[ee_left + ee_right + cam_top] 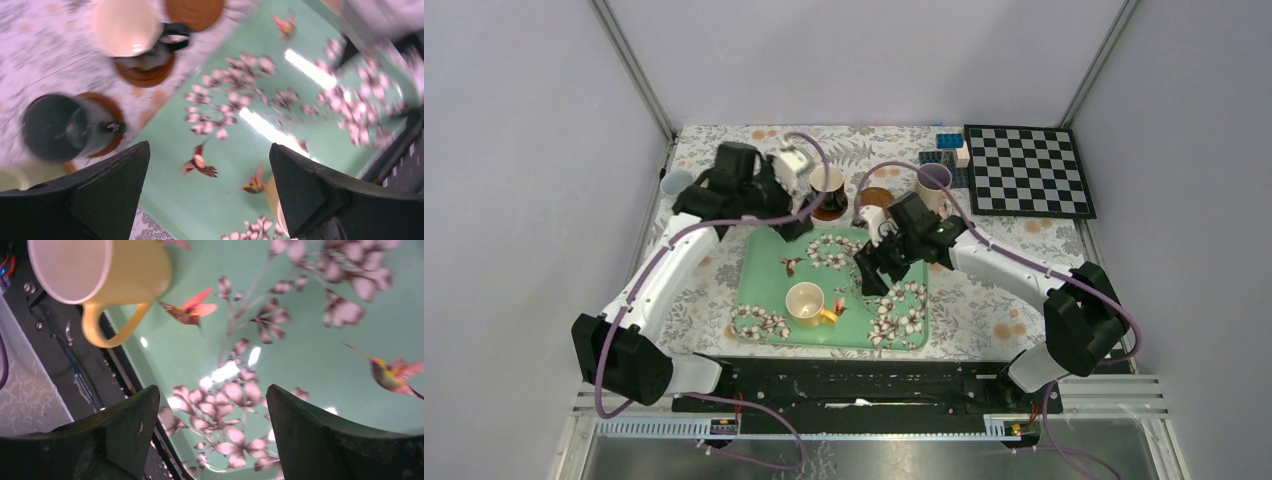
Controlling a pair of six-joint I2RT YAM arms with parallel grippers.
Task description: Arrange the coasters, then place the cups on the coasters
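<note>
The yellow cup's handle (829,316) (115,334) sticks out on the side of the cup facing my right gripper, so next that gripper should move down to it with its fingers on either side.
A yellow cup (805,303) (105,272) stands on the green floral tray (769,280). My right gripper (869,275) (212,405) hangs open over the tray's near right part, beside the yellow cup, with nothing between its fingers. My left gripper (792,225) (210,160) is open over the tray's far left corner. Behind the tray, a cream-inside cup (125,25) sits on a coaster (145,75), and a dark green cup (55,127) sits on another coaster (107,107). One coaster (876,198) (195,12) is bare. A pinkish cup (934,185) stands further right.
A pale blue cup (674,183) stands at the far left by the wall. A chessboard (1027,170) and blue blocks (949,140) lie at the back right. The black rail (55,365) runs along the tray's near edge.
</note>
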